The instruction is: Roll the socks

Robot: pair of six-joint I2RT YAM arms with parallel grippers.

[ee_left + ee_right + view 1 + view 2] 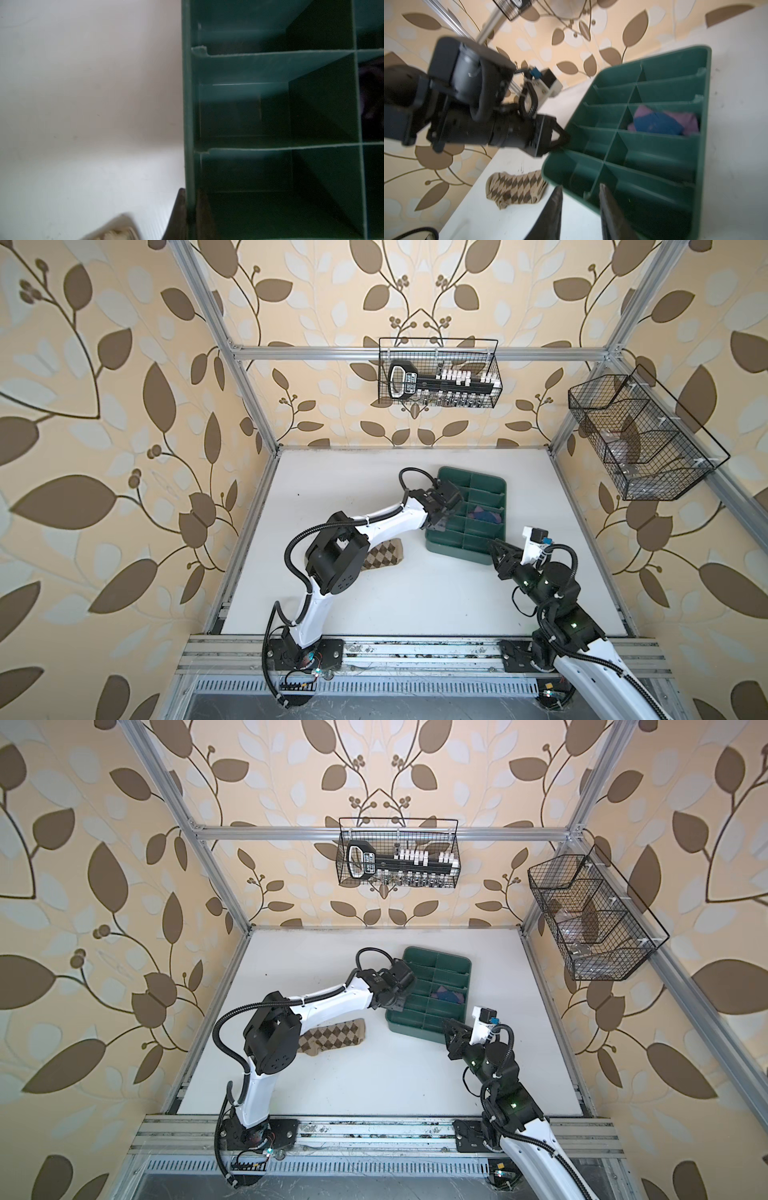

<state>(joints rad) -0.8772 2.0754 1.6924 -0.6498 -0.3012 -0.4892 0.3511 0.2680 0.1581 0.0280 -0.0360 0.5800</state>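
The tray's held side should next be dragged back by my left gripper toward the bare table that lies open between the tray [457, 553] and the front bar. My left gripper should then let go of the tray's side.
A tan sock with brown argyle diamonds [380, 558] [332, 1038] [515, 189] lies flat on the white table, partly under my left arm's elbow. A purple sock with a navy patch [484, 514] [446, 994] [662, 122] lies bunched in a middle compartment of the green divided tray [457, 553] [415, 1031] [704, 145]. My left gripper [436, 526] [191, 199] is shut on the tray's left wall [188, 104], one finger on each side. My right gripper [494, 545] [581, 193] hovers part open above the tray's near right corner.
A black wire basket [438, 373] holding a socket set hangs on the back rail. Another wire basket [640, 435] hangs on the right wall. Aluminium frame posts stand at the table's corners, and a rail [415, 651] runs along the front edge.
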